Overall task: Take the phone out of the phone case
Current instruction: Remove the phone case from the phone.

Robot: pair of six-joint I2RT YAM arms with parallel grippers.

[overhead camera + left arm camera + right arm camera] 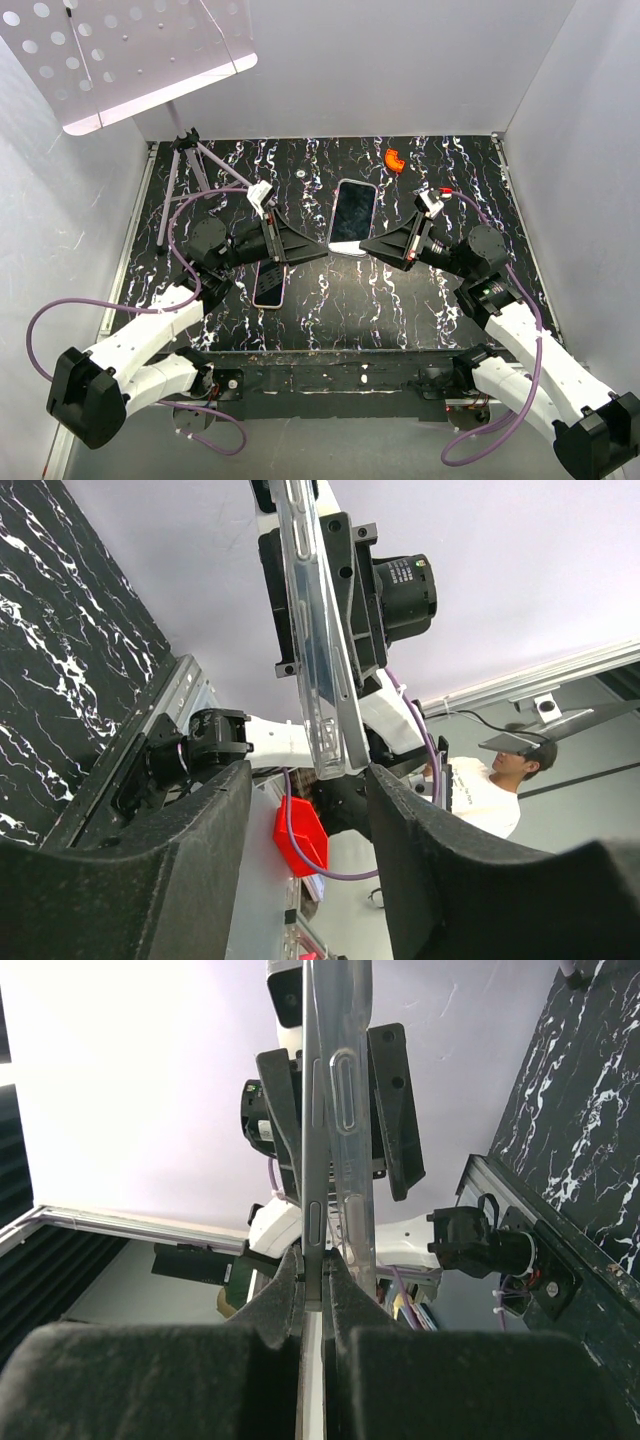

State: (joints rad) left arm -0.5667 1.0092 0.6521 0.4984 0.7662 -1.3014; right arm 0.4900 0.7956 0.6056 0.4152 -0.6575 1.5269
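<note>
I should carry the phone to the bare tabletop below my right gripper and to its right in the top view, clear of the phone case, then lower it and let it go.
The phone (352, 212), dark screen up, is held off the table between my two arms. In the right wrist view my right gripper (314, 1270) is shut on the phone's grey metal edge (314, 1160). The clear case (352, 1110) stands just to the right of that edge, parted from it at the near end. My left gripper (310, 780) is open. The clear case's end (318, 660) hangs just at the gap between its fingertips, touching neither pad. In the top view the left gripper (322, 250) and the right gripper (366, 246) meet at the phone's near end.
A second dark-screened, pink-rimmed phone (270, 284) lies flat on the black marbled table (330, 300) under my left arm. A small orange piece (394, 160) lies at the back. A tripod (186, 165) stands back left, under a perforated white panel (120, 50).
</note>
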